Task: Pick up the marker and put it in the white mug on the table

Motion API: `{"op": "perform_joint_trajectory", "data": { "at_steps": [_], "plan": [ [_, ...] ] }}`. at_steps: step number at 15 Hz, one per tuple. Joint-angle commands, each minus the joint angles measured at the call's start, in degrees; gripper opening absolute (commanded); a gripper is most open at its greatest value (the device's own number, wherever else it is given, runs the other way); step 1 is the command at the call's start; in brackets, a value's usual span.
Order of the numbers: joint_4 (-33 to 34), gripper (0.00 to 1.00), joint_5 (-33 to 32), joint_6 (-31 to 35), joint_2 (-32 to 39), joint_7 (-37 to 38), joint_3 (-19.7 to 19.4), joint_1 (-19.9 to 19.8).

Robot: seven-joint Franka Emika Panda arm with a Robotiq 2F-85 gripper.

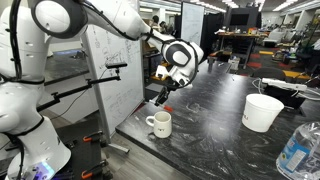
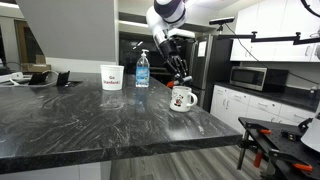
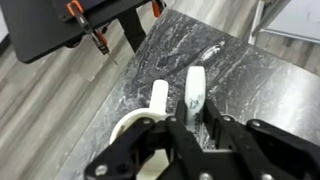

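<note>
The marker hangs off to one side, so next I need to move my gripper to the left in the wrist view to bring the marker over the white mug's opening.
The white mug stands near the edge of the black marbled table. It also shows in an exterior view and at the lower left of the wrist view, handle pointing away. My gripper hangs just above the mug, a little to one side of its opening, and is shut on the marker, held roughly level with its red end out to one side. In the wrist view the marker shows as a pale stick between the jaws. The gripper also shows in the side exterior view.
A larger handleless white tub and a clear pump bottle stand further along the table. The table edge runs close beside the mug, with floor and a black stand below. A whiteboard stands beyond.
</note>
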Motion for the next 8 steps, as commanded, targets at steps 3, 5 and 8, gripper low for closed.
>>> {"op": "perform_joint_trajectory", "data": {
  "at_steps": [3,5,8],
  "plan": [
    [-1.76,0.06,-0.47,-3.14,-1.89,-3.57,-0.44,-0.58],
    [-3.18,0.06,-0.36,-3.23,-2.63,-4.32,-0.55,-0.76],
    [-4.58,0.06,-0.02,-4.62,-3.01,-6.00,-0.47,-1.17]
  ]
}}
